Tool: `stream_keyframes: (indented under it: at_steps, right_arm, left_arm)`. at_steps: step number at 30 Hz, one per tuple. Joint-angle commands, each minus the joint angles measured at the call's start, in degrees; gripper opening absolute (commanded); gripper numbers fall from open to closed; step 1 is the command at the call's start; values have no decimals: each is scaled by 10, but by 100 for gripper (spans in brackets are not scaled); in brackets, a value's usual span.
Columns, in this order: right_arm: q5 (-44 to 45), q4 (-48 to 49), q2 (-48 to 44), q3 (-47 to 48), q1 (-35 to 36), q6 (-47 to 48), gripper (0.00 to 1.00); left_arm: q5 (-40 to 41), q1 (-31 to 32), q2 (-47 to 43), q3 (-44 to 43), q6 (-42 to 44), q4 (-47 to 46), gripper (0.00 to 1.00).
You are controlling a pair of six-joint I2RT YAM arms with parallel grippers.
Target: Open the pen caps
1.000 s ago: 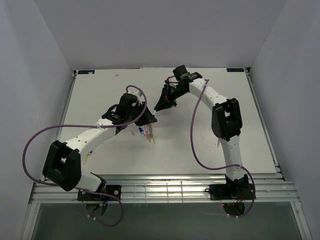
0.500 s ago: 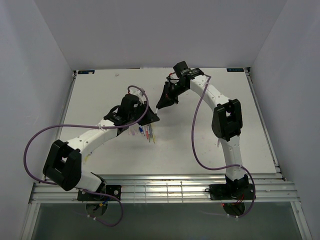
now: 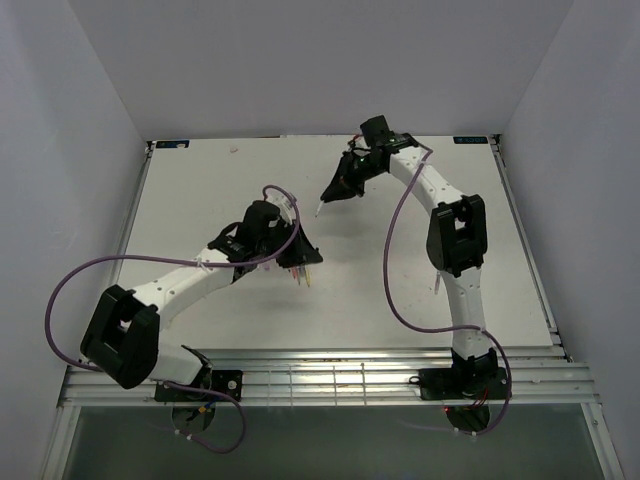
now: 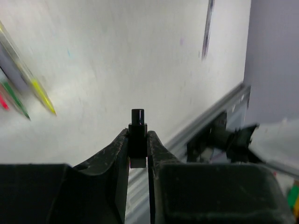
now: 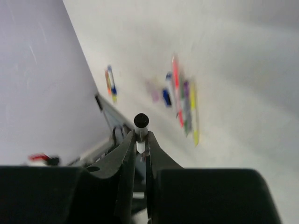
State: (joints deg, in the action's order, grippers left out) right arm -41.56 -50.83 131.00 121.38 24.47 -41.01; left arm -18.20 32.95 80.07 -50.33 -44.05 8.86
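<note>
The bare tabletop beside the yellow pen is below and nearer my base. My right gripper should move back and down next and let go of the white pen there.
My left gripper is shut on a short black pen cap that stands upright between its fingertips. My right gripper is shut on a white pen, seen end-on with a black round end. In the top view the right gripper hangs above the far middle of the table, and the white pen pokes down-left out of it. The left gripper sits apart from it, nearer, just above a cluster of loose pens.
The loose pens, yellow and green among them, lie side by side on the white table. A blue cap lies beside them. Two more small coloured pieces lie near the table's rail. A thin dark pen lies farther off.
The two grippers have drawn apart. The right one moved up and to the right with the white pen, and the left one drew back toward the pen cluster with the black cap.
</note>
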Motion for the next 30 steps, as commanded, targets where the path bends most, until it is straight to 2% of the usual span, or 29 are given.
stream_keyframes:
  at_steps: [1,7,12,17,21,25,30]
  right_arm:
    - [113,182,4,36,-108,-12,8]
    - [102,195,-37,-25,-89,6,8]
    - [80,173,-59,-65,-80,59,8]
    - [71,115,-90,-106,-52,158,8]
    - [67,123,-123,-181,-20,176,8]
    - [49,132,-137,-242,5,186,8]
    - [46,115,-124,-254,35,203,8]
  left_arm:
    - [-132,41,-45,33,2,132,0]
    - [-125,41,-40,22,12,139,0]
    - [-53,35,-44,-11,31,197,0]
    - [12,-31,-30,-41,56,279,0]
    - [55,-102,-31,-55,67,303,0]
    - [118,-125,-5,-71,79,332,0]
    - [163,-130,35,-77,74,341,0]
